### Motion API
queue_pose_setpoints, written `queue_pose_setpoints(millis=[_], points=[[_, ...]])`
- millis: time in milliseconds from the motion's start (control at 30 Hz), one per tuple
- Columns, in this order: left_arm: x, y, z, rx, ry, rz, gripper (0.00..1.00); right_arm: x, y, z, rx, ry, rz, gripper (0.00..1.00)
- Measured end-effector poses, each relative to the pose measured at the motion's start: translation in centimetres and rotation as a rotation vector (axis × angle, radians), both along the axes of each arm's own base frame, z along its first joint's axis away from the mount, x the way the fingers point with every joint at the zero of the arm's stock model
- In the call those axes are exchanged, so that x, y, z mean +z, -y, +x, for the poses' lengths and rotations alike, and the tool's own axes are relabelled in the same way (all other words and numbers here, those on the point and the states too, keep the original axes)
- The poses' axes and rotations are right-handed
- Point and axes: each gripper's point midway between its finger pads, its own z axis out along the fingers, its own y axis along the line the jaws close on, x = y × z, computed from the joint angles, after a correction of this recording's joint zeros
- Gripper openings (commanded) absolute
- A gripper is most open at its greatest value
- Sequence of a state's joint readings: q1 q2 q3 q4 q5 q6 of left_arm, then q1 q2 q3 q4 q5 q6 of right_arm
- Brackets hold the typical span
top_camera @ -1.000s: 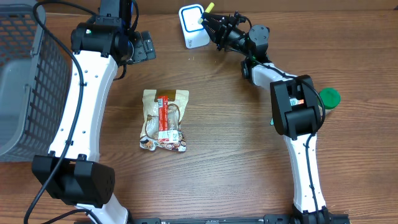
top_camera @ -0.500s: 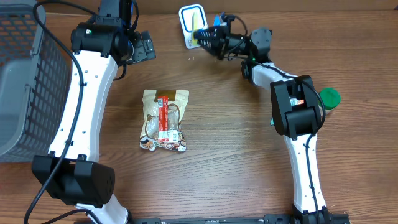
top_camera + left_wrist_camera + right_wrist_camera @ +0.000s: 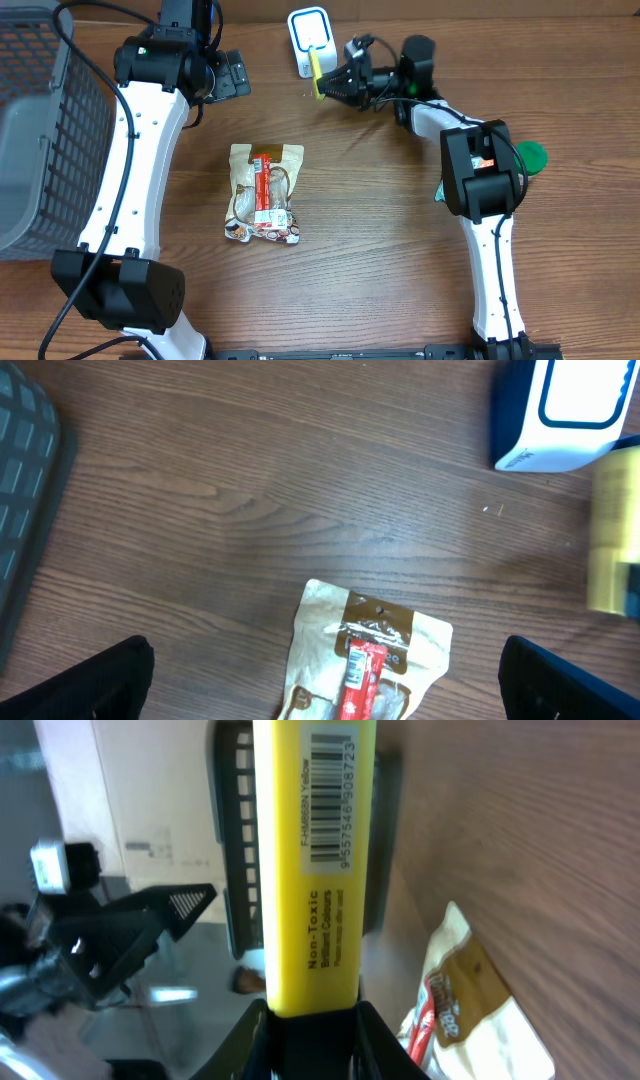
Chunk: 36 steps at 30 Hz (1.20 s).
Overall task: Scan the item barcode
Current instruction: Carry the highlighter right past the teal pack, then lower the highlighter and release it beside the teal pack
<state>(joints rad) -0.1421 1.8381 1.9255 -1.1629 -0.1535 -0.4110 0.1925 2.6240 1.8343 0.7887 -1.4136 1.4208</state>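
Observation:
My right gripper will next carry the highlighter back to the packets by the green lid, below and right in the overhead view, then lower and release it.
My right gripper [image 3: 338, 82] is shut on a yellow highlighter [image 3: 318, 72], held just in front of the white and blue scanner [image 3: 309, 38] at the back of the table. In the right wrist view the highlighter [image 3: 315, 860] stands up from the right gripper [image 3: 312, 1030], its barcode label [image 3: 332, 795] facing the camera. My left gripper [image 3: 232, 73] hangs open to the left of the scanner with nothing in it. The left wrist view shows the scanner [image 3: 565, 410] at top right and the blurred highlighter [image 3: 612, 530] at the right edge.
A tan snack pouch with a red label [image 3: 265, 192] lies flat mid-table, in front of my left gripper [image 3: 330, 690]. A grey mesh basket [image 3: 40, 130] fills the left side. A green lid [image 3: 528, 157] sits by the right arm.
My right gripper has swung the highlighter from behind the scanner, across its face, to just in front of it. The left arm and the pouch have not moved.

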Motion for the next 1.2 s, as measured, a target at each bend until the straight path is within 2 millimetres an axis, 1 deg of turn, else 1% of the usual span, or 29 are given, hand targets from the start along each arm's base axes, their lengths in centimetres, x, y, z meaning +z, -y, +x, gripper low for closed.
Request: queue_pose_setpoints(millis=[33,67,100,133,233,267,333,400,533,633,667,700,767,800,833,867,933,1000,1067,1133,1200], points=[[0.0,0.0,0.0,0.0,0.0,0.0,1.0,0.8,0.3,0.0,-0.003,0.06,0.014,0.04],[0.0,0.0,0.0,0.0,0.0,0.0,1.0,2.1,0.8,0.0,-0.007,0.129,0.035,0.04],[0.0,0.0,0.0,0.0,0.0,0.0,1.0,2.9,1.2,-0.2,-0.006,0.173,0.045,0.04],[0.0,0.0,0.0,0.0,-0.001,0.0,1.0,4.1,1.8,-0.5,-0.01,0.226,0.061,0.04],[0.0,0.0,0.0,0.0,0.0,0.0,1.0,6.9,3.7,-1.5,-0.012,0.331,0.081,0.04],[0.0,0.0,0.0,0.0,0.0,0.0,1.0,7.6,4.5,-1.7,-0.012,0.331,0.074,0.04],[0.0,0.0,0.0,0.0,0.0,0.0,1.0,8.9,6.6,-1.6,-0.021,0.265,0.041,0.04],[0.0,0.0,0.0,0.0,0.0,0.0,1.0,9.9,8.8,-1.2,-0.045,0.237,0.02,0.04],[0.0,0.0,0.0,0.0,0.0,0.0,1.0,12.3,13.4,-0.7,-0.131,0.273,0.006,0.04],[0.0,0.0,0.0,0.0,0.0,0.0,1.0,14.4,15.5,-1.4,-0.175,0.295,0.0,0.04],[0.0,0.0,0.0,0.0,0.0,0.0,1.0,15.3,16.0,-1.8,-0.186,0.307,-0.002,0.04],[0.0,0.0,0.0,0.0,0.0,0.0,1.0,17.0,16.7,-2.7,-0.203,0.329,-0.005,0.04],[0.0,0.0,0.0,0.0,0.0,0.0,1.0,18.9,17.5,-4.0,-0.223,0.354,-0.01,0.04],[0.0,0.0,0.0,0.0,0.0,0.0,1.0,20.5,18.2,-5.2,-0.241,0.374,-0.014,0.04],[0.0,0.0,0.0,0.0,0.0,0.0,1.0,21.4,18.6,-6.0,-0.253,0.385,-0.017,0.04],[0.0,0.0,0.0,0.0,0.0,0.0,1.0,22.7,19.3,-7.3,-0.275,0.398,-0.022,0.04],[0.0,0.0,0.0,0.0,0.0,0.0,1.0,24.4,21.0,-9.5,-0.328,0.421,-0.034,0.04],[0.0,0.0,0.0,0.0,-0.001,0.0,1.0,25.1,23.0,-11.4,-0.392,0.417,-0.048,0.04],[0.0,0.0,0.0,0.0,0.0,0.0,1.0,24.6,25.2,-12.9,-0.464,0.383,-0.058,0.04],[0.0,0.0,0.0,0.0,0.0,0.0,0.99,23.0,27.3,-13.9,-0.531,0.318,-0.057,0.04],[0.0,0.0,0.0,0.0,0.0,0.0,1.0,20.5,28.9,-14.4,-0.583,0.227,-0.046,0.04]])
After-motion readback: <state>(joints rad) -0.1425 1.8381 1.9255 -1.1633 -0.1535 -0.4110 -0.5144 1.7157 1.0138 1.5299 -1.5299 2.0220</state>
